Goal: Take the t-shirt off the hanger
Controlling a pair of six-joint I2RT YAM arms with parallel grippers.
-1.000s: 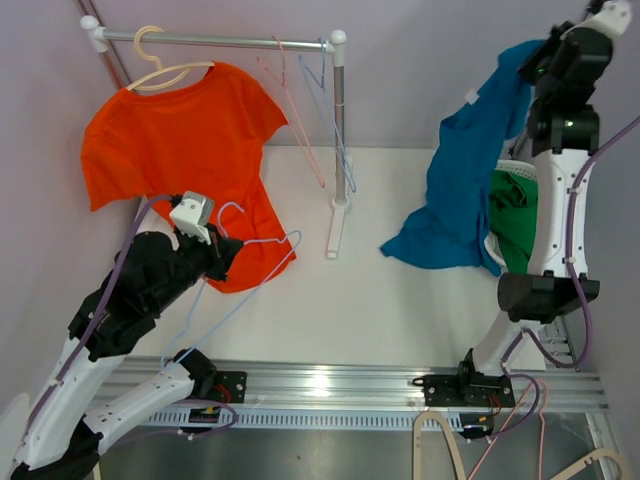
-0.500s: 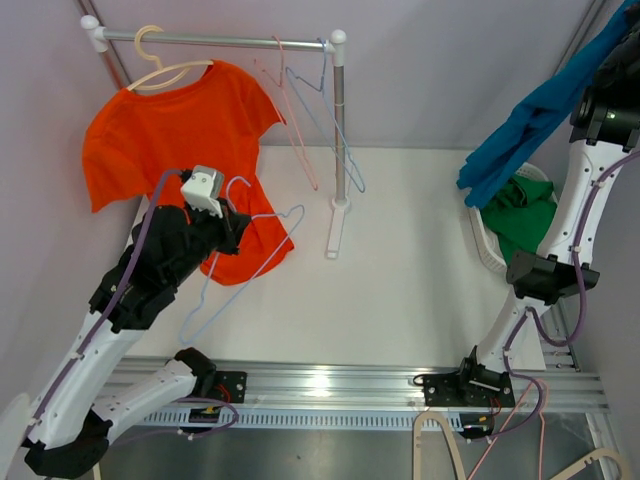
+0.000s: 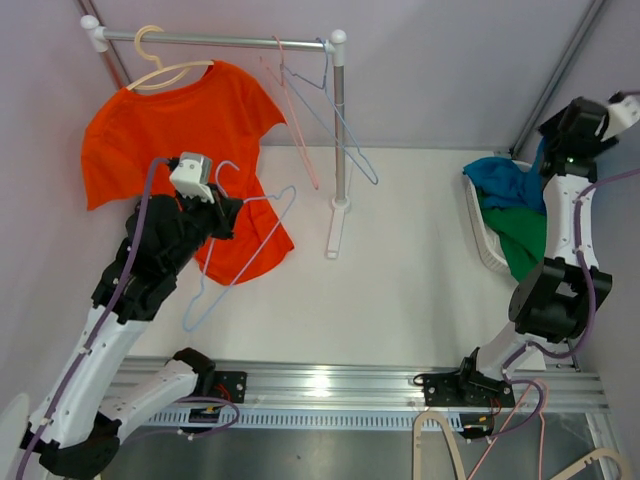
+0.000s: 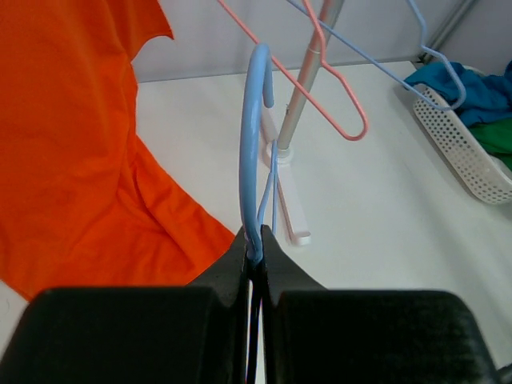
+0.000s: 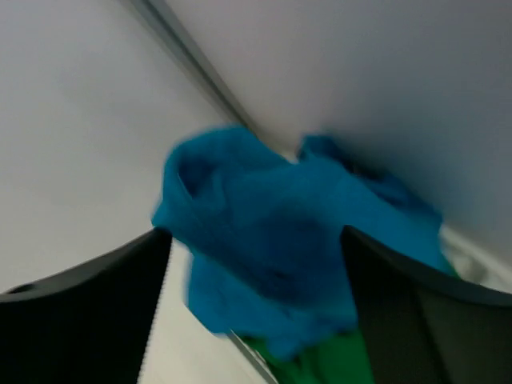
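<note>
The bar beside the pink hanger is above and outward of my left gripper. My left gripper needs to lift outward there next to release the light-blue hanger's hook.
My left gripper (image 3: 222,205) is shut on the neck of a bare light-blue hanger (image 3: 286,192), held in front of the orange t-shirt. In the left wrist view its hook (image 4: 253,144) rises straight out of the shut left gripper (image 4: 256,240). A blue t-shirt (image 3: 500,180) lies crumpled in the white basket (image 3: 482,240) at the right. My right gripper (image 3: 560,150) hangs open just above it, with the blue t-shirt (image 5: 280,240) blurred below its spread fingers (image 5: 120,312) and nothing held. An orange t-shirt (image 3: 180,140) hangs on a cream hanger (image 3: 160,65).
A metal rail (image 3: 230,40) on a white post (image 3: 340,130) stands at the back, carrying a bare pink hanger (image 3: 290,110) and another blue one (image 3: 350,150). A green garment (image 3: 525,240) lies in the basket under the blue t-shirt. A wall corner stands behind the basket.
The right arm swung the blue t-shirt right and down, then opened, and the t-shirt dropped into the basket. The left arm raised the blue hanger slightly towards the rail.
</note>
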